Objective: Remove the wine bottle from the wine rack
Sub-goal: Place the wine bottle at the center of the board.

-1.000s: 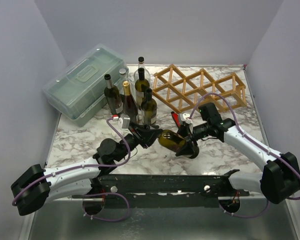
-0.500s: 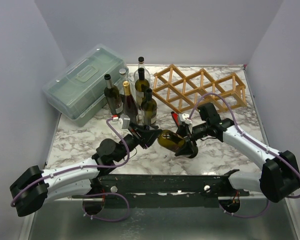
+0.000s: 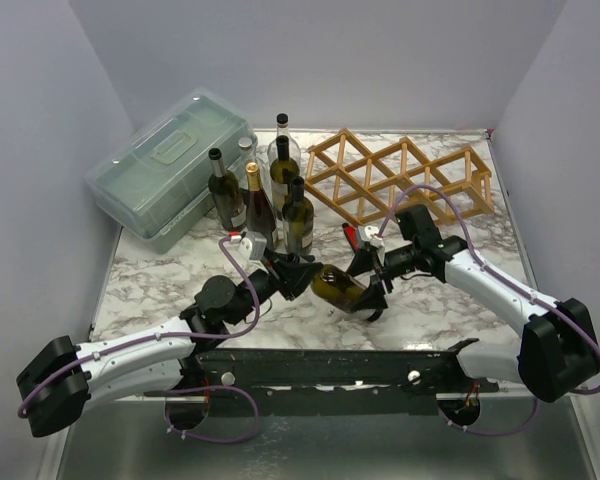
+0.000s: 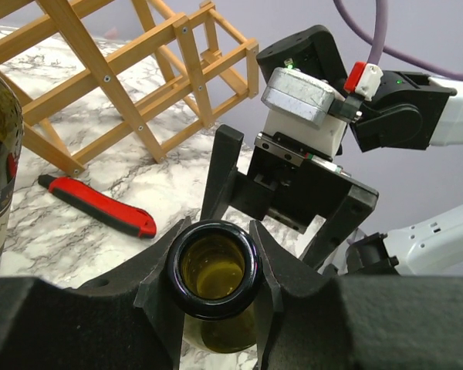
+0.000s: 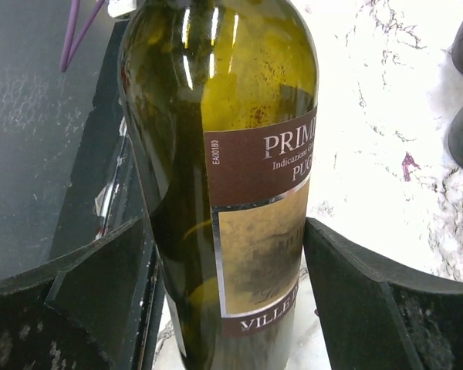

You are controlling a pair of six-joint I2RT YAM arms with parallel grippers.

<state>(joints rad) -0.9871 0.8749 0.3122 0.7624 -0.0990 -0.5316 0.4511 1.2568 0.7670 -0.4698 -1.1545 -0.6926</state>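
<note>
The wine bottle should move toward the lidded box with my left gripper, which should turn it upright and let go of it. Bare marble lies there, to the left of my gripper in the top view.
The wine bottle (image 3: pixel 338 286), dark green with a brown and gold label, hangs tilted above the marble table in front of the empty wooden wine rack (image 3: pixel 405 180). My left gripper (image 3: pixel 302 274) is shut on its neck just below the open mouth (image 4: pixel 216 268). My right gripper (image 3: pixel 372 285) stands open around the bottle's body (image 5: pixel 231 154); bare table shows between the label and its right finger (image 5: pixel 355 285). The left wrist view also shows the rack (image 4: pixel 123 85) and the right gripper (image 4: pixel 282 208) behind the bottle.
Several upright bottles (image 3: pixel 265 195) stand at the back centre, beside a translucent green-grey lidded box (image 3: pixel 170 165). A red utility knife (image 3: pixel 351 238) lies on the table between the rack and the arms, also seen as the red knife (image 4: pixel 100 206).
My right gripper's jaws have spread away from the bottle's body. The bottle, still held by the left gripper, has shifted slightly left and down.
</note>
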